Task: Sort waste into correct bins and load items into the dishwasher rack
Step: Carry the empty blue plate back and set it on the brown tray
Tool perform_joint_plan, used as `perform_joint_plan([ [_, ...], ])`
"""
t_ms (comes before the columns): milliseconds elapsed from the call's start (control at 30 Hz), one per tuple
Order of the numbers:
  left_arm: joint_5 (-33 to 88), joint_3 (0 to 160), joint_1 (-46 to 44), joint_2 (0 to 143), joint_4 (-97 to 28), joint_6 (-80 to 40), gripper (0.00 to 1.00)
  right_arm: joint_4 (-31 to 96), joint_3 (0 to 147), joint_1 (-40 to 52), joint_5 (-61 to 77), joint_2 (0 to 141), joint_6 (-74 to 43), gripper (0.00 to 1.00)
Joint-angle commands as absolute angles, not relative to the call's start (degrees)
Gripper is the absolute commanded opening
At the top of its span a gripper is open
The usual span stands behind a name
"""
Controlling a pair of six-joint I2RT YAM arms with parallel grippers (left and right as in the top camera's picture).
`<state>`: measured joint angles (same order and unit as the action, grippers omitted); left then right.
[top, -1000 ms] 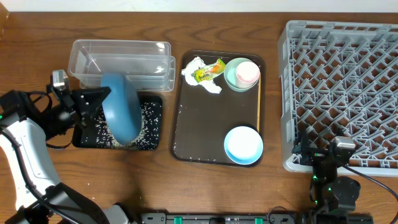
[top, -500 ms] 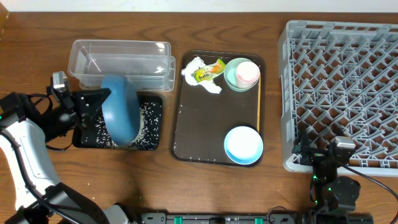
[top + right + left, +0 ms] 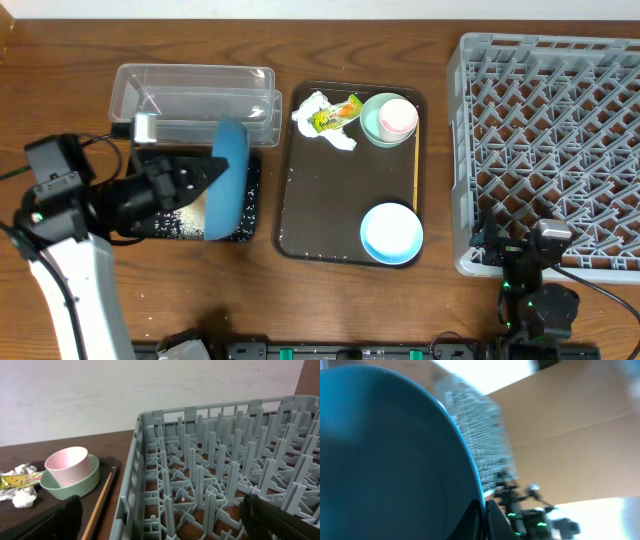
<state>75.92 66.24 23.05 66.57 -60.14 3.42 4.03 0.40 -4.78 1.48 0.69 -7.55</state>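
Note:
I need to move my left gripper to the right in the overhead view next, level the plate, lower it and let it go, because the brown serving tray's middle is bare.
My left gripper is shut on the rim of the dark blue plate, holding it on edge above the black tray where white rice grains lie. The plate fills the left wrist view, clamped between the jaws. The clear tub stands behind. On the brown serving tray are crumpled tissue with a yellow-green scrap, a pink cup inside a mint bowl, a light blue bowl and a wooden stick. My right gripper is open by the grey rack.
The grey rack fills the right side of the table, its near left corner under my right gripper. The pink cup, mint bowl, stick and tissue show at the left of the right wrist view.
My left arm has swung right and toward the front, carrying the plate rightward over the black tray and turning it more edge-on. The right arm has not moved.

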Motion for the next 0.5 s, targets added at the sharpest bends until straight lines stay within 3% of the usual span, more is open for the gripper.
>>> perform_joint_plan([
  [0, 59.51, 66.61, 17.89, 63.05, -56.34, -9.08, 0.06, 4.25, 0.32, -3.36, 1.06, 0.38, -6.98, 0.99],
  [200, 43.35, 66.61, 0.01, 59.68, -46.11, -21.34, 0.06, 4.25, 0.32, -3.36, 1.08, 0.38, -6.98, 0.99],
  [467, 15.7, 66.61, -27.14, 64.53, -39.11, -25.85, 0.06, 4.25, 0.32, -3.36, 1.06, 0.38, -6.98, 0.99],
])
